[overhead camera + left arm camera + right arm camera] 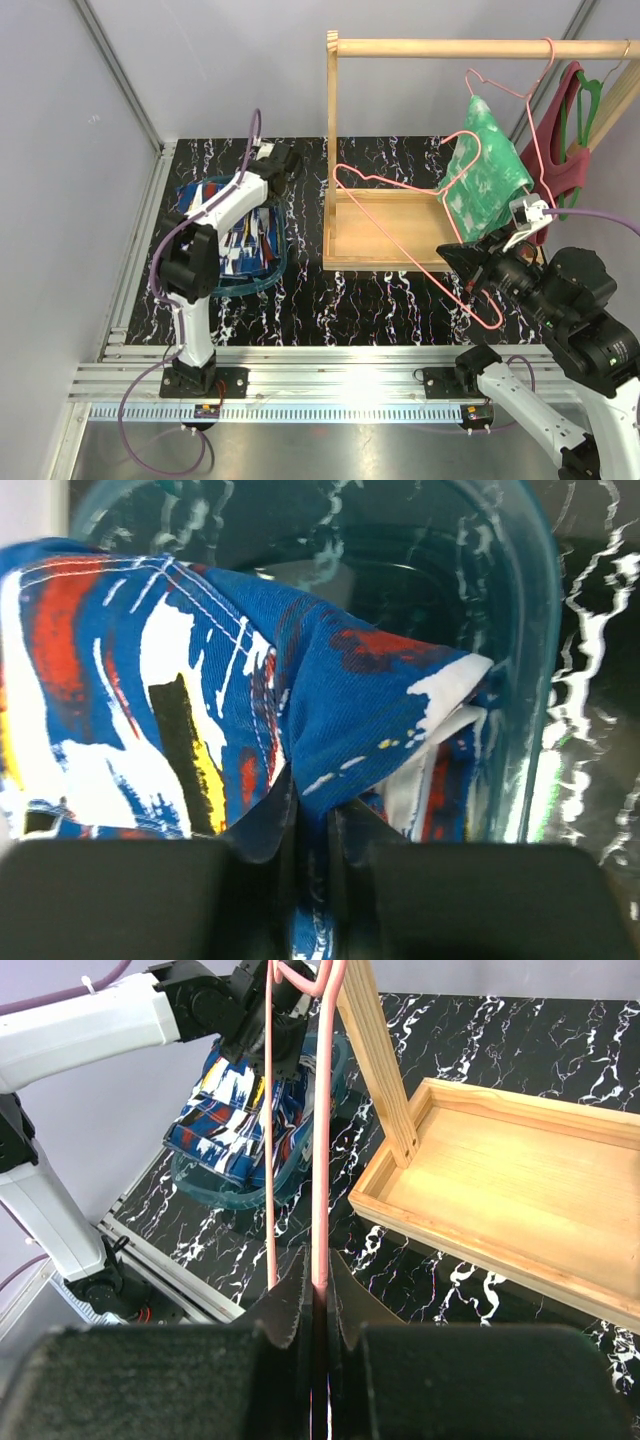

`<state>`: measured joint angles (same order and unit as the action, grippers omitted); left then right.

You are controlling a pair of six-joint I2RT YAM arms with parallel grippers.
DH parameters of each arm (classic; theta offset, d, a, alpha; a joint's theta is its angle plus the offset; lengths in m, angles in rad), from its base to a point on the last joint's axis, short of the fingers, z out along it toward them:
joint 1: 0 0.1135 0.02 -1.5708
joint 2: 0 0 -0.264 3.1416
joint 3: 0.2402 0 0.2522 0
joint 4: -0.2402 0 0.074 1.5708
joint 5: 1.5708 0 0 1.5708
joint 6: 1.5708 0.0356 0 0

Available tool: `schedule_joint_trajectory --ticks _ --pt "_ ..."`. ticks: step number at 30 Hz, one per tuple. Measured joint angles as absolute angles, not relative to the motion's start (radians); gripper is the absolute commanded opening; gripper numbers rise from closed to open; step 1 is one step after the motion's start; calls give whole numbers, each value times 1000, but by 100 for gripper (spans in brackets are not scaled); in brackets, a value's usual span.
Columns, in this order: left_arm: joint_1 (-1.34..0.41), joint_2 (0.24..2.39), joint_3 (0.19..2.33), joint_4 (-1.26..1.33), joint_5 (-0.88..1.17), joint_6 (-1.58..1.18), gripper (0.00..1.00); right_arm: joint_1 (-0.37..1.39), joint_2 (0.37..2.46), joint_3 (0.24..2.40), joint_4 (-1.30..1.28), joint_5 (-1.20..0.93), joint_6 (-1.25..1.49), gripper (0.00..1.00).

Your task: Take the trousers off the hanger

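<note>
Next, my right gripper carries the bare hanger (400,232) outward, hooks it over the empty part of the bar (450,47) and releases it, since the bar is outward of my gripper.
The blue trousers (243,243) with white, red and yellow patches lie in a clear teal bin (275,268) at the left. My left gripper (268,192) is shut on a fold of them (360,710), at the bin's far end. The green trousers (487,168), mottled with white, hang on a pink hanger from the wooden rail (450,47). My right gripper (470,262) is shut on the wire of a bare pink hanger (400,232), held tilted over the rack's tray. In the right wrist view this hanger (325,1110) runs up from between my closed fingers (290,1305).
The wooden rack has an upright post (331,150) and a shallow tray base (380,262) between my arms. A maroon sleeveless top (565,140) hangs on a green hanger at the rail's right end. Grey walls close the left and back.
</note>
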<state>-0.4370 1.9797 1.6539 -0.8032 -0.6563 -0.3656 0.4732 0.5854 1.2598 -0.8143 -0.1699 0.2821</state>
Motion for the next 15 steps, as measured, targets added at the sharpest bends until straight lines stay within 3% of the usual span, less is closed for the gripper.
schedule_joint_trajectory --ticks 5,6,9,12,15 --pt "-407 1963 1656 -807 -522 -421 54 473 599 1260 -816 -166 273 0" --pt "-406 1949 1651 -806 -494 -426 74 473 602 1260 -818 -160 267 0" --pt "-398 1853 1598 -785 -393 -441 92 473 605 1260 -841 -124 245 0" --pt "-381 1686 1514 -729 -286 -458 94 473 605 1260 -858 -94 229 0" --pt "-351 1515 1456 -686 -242 -477 90 473 605 1260 -867 -80 221 0"
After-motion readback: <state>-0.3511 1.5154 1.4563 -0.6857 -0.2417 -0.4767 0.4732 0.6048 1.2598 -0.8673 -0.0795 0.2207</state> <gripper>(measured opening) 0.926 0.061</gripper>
